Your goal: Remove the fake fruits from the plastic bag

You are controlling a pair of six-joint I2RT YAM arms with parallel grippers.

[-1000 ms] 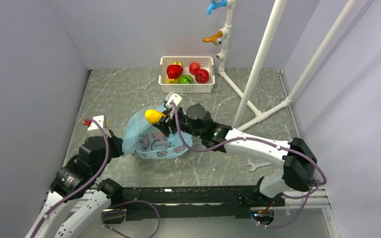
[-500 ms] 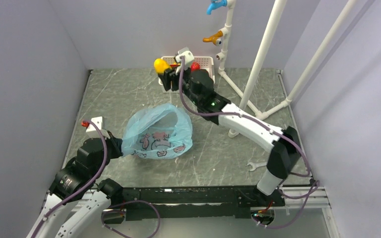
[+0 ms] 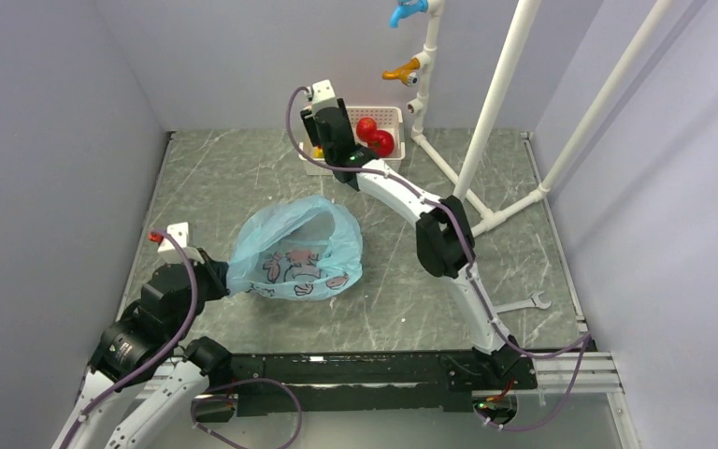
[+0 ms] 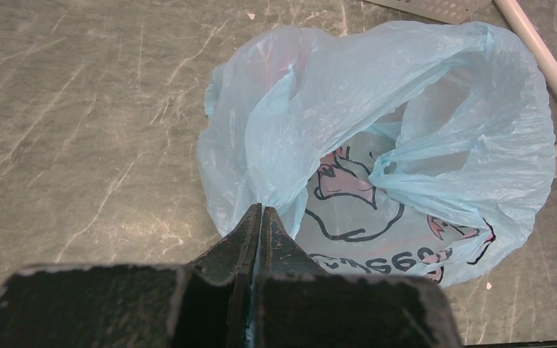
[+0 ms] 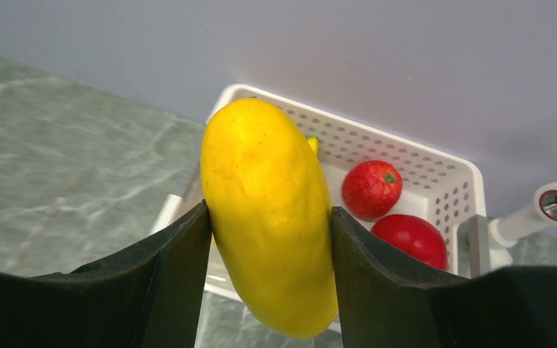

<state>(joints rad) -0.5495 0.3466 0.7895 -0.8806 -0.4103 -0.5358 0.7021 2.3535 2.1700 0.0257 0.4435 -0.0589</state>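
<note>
Next, my right gripper lowers the yellow oval fruit, still hanging off to one side, and shifts it toward the red fruits in the basket.
The light-blue plastic bag lies open on the table, its printed side up; no fruit shows inside it in the left wrist view. My left gripper is shut on the bag's near-left edge. My right gripper is shut on a yellow oval fake fruit and holds it above the front left of the white basket. In the top view the right gripper hangs over the basket and hides the fruit. Two red fruits lie in the basket.
A white pipe frame stands right of the basket, its feet on the table. Blue and orange taps hang on the back post. A small wrench lies at the front right. Grey walls close in both sides.
My right arm has lifted the yellow fruit from the bag's mouth and carried it back to the basket. The left gripper has kept its hold on the bag.
</note>
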